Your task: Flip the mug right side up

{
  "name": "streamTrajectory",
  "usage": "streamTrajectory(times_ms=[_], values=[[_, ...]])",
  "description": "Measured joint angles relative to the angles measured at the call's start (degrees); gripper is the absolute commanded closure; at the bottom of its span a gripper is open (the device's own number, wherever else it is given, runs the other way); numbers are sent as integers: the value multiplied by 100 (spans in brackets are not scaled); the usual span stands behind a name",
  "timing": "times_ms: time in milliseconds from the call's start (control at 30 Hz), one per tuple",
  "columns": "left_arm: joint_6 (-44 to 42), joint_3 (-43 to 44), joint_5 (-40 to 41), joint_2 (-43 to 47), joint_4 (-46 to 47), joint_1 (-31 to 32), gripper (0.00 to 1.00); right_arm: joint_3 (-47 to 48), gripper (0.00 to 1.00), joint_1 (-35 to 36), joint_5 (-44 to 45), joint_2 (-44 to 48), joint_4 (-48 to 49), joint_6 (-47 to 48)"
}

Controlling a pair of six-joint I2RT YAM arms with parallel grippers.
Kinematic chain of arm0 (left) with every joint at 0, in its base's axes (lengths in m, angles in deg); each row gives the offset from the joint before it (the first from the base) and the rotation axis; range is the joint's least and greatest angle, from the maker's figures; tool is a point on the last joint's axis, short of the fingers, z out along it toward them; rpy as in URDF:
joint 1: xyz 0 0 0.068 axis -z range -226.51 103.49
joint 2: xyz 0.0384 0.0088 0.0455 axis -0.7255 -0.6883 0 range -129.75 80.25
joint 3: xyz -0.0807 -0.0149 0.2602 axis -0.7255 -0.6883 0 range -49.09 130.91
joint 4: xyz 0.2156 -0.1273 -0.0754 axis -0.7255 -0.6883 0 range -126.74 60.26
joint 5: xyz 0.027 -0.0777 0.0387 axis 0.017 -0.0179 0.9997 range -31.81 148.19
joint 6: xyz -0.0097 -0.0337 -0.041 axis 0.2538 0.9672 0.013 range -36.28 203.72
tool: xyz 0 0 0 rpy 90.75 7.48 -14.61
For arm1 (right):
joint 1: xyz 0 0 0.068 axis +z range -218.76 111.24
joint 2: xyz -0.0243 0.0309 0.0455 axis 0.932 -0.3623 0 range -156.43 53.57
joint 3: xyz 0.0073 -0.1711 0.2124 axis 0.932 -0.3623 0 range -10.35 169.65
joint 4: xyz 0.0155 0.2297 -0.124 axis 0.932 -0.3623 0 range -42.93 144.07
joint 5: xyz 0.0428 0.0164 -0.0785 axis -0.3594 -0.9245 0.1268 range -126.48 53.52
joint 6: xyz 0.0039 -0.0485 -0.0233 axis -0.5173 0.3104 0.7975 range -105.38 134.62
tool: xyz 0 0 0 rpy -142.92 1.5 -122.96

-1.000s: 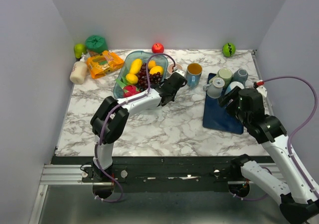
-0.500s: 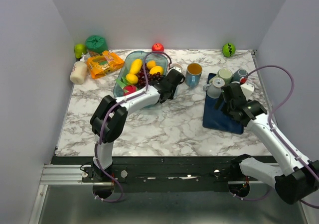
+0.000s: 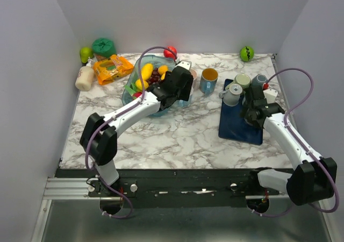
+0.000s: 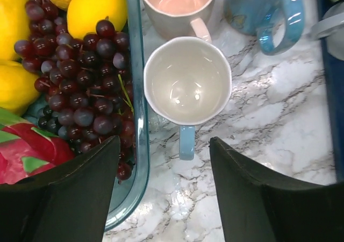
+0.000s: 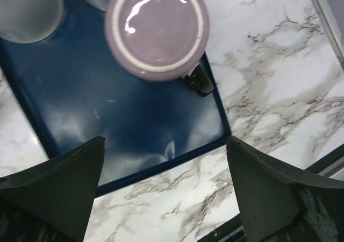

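Note:
The lavender mug's dark handle (image 5: 199, 81) sticks out at an angle. My right gripper should next turn to line its open fingers up with the handle as it goes down onto it.
A mug with a white inside and a light-blue handle (image 4: 187, 80) stands right side up on the marble, beside the glass bowl. My left gripper (image 4: 164, 142) hangs open just above and near of it, touching nothing; in the top view the left gripper (image 3: 181, 86) covers that mug. On the blue tray (image 5: 134, 123) a lavender mug (image 5: 157, 29) with a dark handle sits upside down. My right gripper (image 5: 164, 140) is open over the tray's near edge, with the mug beyond its fingertips. In the top view the right gripper (image 3: 251, 106) hides this mug.
A pink mug (image 4: 179, 2) and a blue patterned mug (image 4: 266, 8) stand upright behind the released mug. The glass fruit bowl (image 4: 138, 91) is at its left. Grey (image 3: 232, 95), green (image 3: 242, 80) and blue-grey (image 3: 259, 80) mugs sit inverted on the tray. An apple (image 3: 171, 51) and a green ball (image 3: 246, 53) are at the back.
My left gripper opened, let go of the light-blue-handled mug and drew up and back. My right gripper came down over the tray and opened wider.

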Motion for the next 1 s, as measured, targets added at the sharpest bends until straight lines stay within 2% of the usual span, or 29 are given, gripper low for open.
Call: streamTrajectory(times_ms=[300,633,833,1000], values=[[52,-109,-479,1080,0,-4,17,-457,0,-787,-240,-450,776,907],[120,-514,-1060,1810,42,-4,14,-424,2,-970,-1143,-1093,1453,1910],[133,-568,-1204,1991,109,-17,14,-393,13,-970,-1622,-1191,1458,2055],[155,-577,-1246,1991,118,-31,14,-393,30,-970,-1963,-1073,1458,2050]])
